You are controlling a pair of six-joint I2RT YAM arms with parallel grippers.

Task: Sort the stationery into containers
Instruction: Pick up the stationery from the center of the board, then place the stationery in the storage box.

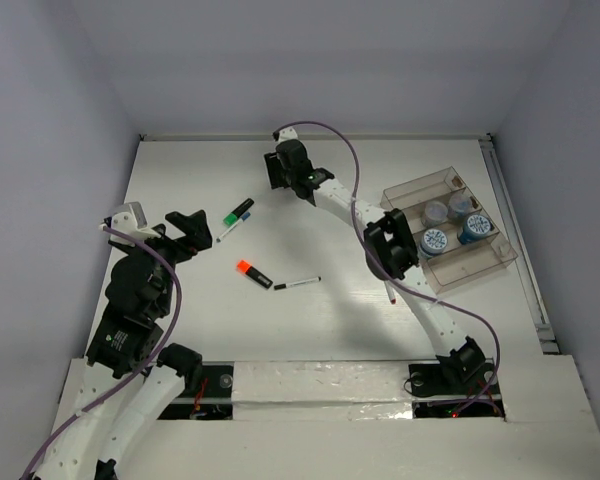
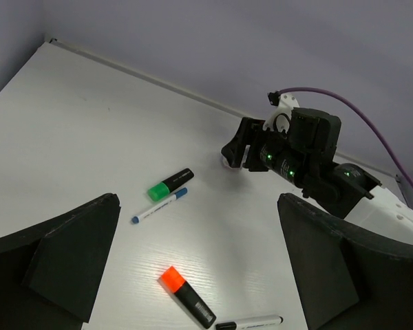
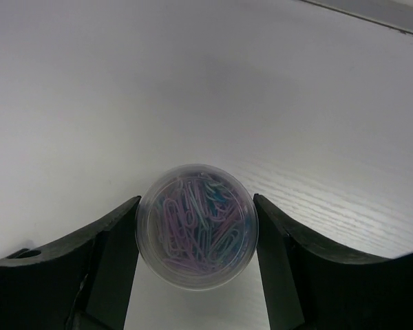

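Note:
I will next lift the matching pot of paper clips across, lower it and release it, as the loose end of the tray's clear-pot row (image 1: 414, 219) lies to my right gripper's right in the top view.
My right gripper (image 1: 274, 175) is at the far middle of the table, its jaws touching both sides of a small clear round pot of coloured paper clips (image 3: 196, 225); the pot also shows in the left wrist view (image 2: 226, 162). My left gripper (image 1: 188, 230) is open and empty at the left. On the table between them lie a green-capped black marker (image 1: 239, 212), a thin blue-capped white pen (image 1: 230, 229), an orange-capped black marker (image 1: 253, 273) and a thin black-and-white pen (image 1: 296, 284). The clear divided tray (image 1: 480, 268) at the right holds two round blue-and-white pots (image 1: 436, 241) and two clear pots of paper clips.
A small red tip (image 1: 391, 297) shows under the right arm's forearm, left of the tray. Purple cables run along both arms. The table's back wall is just beyond the right gripper. A white rail runs along the table's right edge (image 1: 515, 230).

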